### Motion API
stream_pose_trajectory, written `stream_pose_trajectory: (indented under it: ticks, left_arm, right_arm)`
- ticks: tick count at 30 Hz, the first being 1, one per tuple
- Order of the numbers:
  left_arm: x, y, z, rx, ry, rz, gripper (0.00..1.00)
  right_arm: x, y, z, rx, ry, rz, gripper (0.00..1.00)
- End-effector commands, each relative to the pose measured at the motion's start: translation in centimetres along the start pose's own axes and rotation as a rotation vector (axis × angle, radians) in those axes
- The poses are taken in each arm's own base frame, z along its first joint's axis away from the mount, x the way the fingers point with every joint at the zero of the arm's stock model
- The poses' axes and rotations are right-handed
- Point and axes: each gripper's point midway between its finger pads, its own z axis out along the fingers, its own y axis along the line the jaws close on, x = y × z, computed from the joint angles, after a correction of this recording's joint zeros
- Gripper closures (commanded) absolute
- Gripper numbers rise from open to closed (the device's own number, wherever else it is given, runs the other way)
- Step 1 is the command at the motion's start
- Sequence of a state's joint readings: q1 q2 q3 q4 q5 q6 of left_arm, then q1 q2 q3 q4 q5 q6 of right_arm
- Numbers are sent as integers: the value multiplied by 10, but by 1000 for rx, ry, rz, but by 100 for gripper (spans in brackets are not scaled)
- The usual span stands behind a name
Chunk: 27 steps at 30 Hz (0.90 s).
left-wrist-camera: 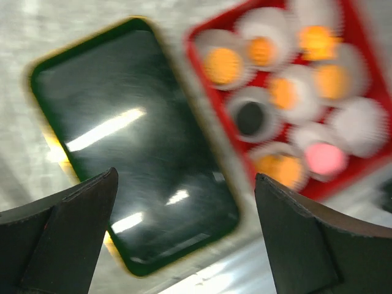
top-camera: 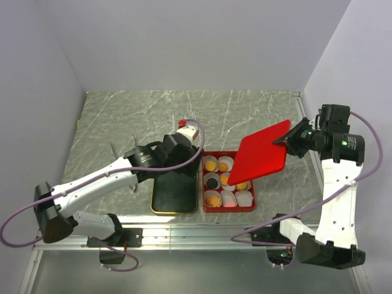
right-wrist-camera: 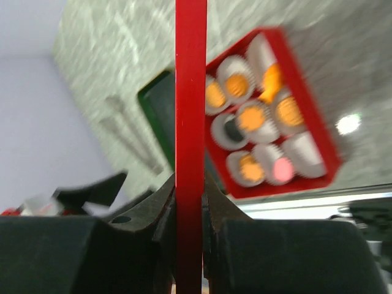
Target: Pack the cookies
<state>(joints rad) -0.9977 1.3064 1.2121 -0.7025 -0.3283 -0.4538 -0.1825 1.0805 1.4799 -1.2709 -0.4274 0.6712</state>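
Observation:
I will move my left gripper down and to the right in the top view, onto the tin's side by the black tray, because the raised lid leaves that side of the tin uncovered.
The cookies (top-camera: 213, 198) sit in white paper cups inside a red tin (top-camera: 204, 204): mostly orange, one black (left-wrist-camera: 250, 118), one pink (left-wrist-camera: 324, 158). They also show in the right wrist view (right-wrist-camera: 252, 118). My right gripper (top-camera: 285, 141) is shut on the red lid (top-camera: 263, 158) and holds it tilted in the air over the tin's right half. In the right wrist view the lid (right-wrist-camera: 190, 122) is edge-on between the fingers. My left gripper (left-wrist-camera: 184, 226) is open and empty above the black tray (left-wrist-camera: 128, 141), left of the tin.
The black tray (top-camera: 176, 194) with a yellowish rim lies on the marble table just left of the red tin. White walls close in the back and both sides. A metal rail (top-camera: 202, 231) runs along the near table edge.

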Motion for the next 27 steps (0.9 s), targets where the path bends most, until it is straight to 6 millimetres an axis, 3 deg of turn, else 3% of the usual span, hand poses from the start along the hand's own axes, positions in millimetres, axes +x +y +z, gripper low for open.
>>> stream_pose_trajectory:
  ticks: [1, 6, 13, 17, 20, 24, 27]
  left_arm:
    - [-12, -47, -12, 232, -35, -128, 1]
    - [10, -67, 16, 292, 41, -157, 1]
    - [46, -66, 64, 183, 212, -167, 7]
    - [46, -69, 81, 151, 245, -167, 12]
    - [50, -71, 96, 142, 279, -162, 19]
    - [57, -67, 114, 96, 326, -160, 43]
    - [62, -61, 123, 72, 358, -173, 55]
  right_arm:
    - [-10, -21, -34, 131, -159, -94, 100]
    - [-3, -34, -43, 166, -192, -115, 100]
    - [8, -38, -38, 141, -162, -112, 100]
    - [10, -38, -39, 138, -166, -118, 100]
    - [11, -40, -39, 142, -163, -120, 100]
    - [9, -41, -38, 149, -167, -124, 100]
    - [6, -39, -39, 151, -170, -125, 100]
